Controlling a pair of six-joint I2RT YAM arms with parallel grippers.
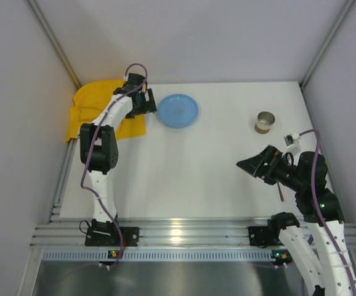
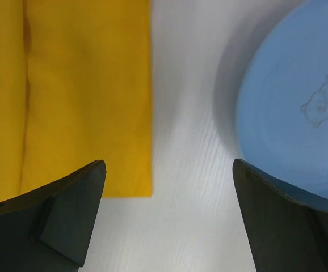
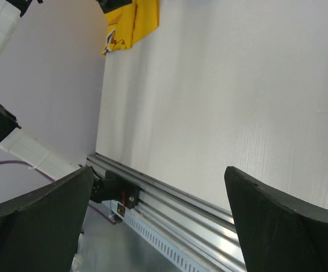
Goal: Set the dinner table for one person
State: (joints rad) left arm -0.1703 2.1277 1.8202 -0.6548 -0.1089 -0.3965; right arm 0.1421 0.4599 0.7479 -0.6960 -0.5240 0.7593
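Observation:
My left gripper will next go down, away from the plate (image 1: 178, 110), and back onto the edge of the mat by the mat's near corner.
The white dinner table (image 1: 215, 160) carries a yellow cloth mat (image 1: 95, 108) at the far left, a blue plate (image 1: 178, 110) beside it and a small metal cup (image 1: 265, 121) at the far right. My left gripper (image 1: 147, 103) hangs open and empty over the bare strip between mat and plate. The left wrist view shows that gripper (image 2: 169, 170) with the mat (image 2: 67, 85) on its left and the plate (image 2: 300, 102) on its right. My right gripper (image 1: 242, 164) is open and empty above the table's right side, pointing left. It also shows in the right wrist view (image 3: 158, 175).
A thin brown stick-like item (image 1: 281, 192) lies under the right arm, mostly hidden. Grey walls close in the table on three sides. A metal rail (image 1: 178, 233) runs along the near edge and also shows in the right wrist view (image 3: 175, 198).

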